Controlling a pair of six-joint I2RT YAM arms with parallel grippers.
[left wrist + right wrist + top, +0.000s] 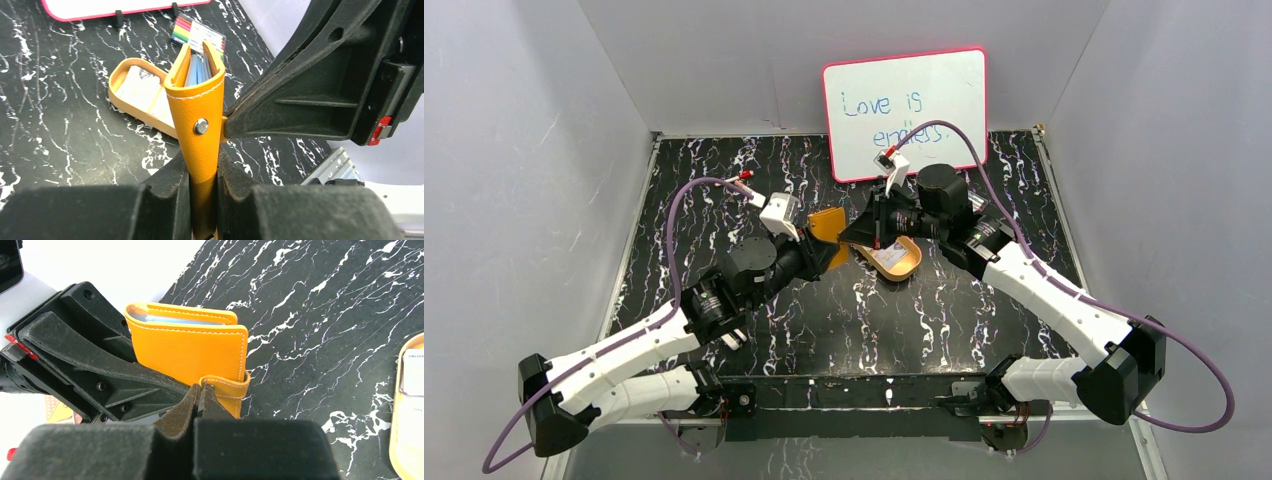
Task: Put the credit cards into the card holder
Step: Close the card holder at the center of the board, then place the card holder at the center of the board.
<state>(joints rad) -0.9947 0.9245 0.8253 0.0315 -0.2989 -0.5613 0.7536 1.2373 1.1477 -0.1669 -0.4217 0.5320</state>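
The bare table nearer than the tray is clear. My left gripper will move down and back to that spot next and release the card holder (827, 224) there.
The tan-orange card holder (196, 102) stands folded and upright, off the table, its pale blue-grey pockets showing at the top. My left gripper (202, 167) is shut on its lower part. My right gripper (201, 391) is shut on the end of the holder's snap strap (227, 390), beside the left fingers (85, 355). In the top view the holder (827, 224) sits between the left gripper (824, 250) and the right gripper (861, 238). The pale credit cards (137, 87) lie in the oval orange tray (116, 80); they also show at the right wrist view's edge (414, 375).
The tray (911, 262) lies on the black marbled table just under the right gripper. A pink-framed whiteboard (904, 110) leans on the back wall. A pack of coloured markers (197, 34) lies behind the holder. White walls enclose the table on three sides.
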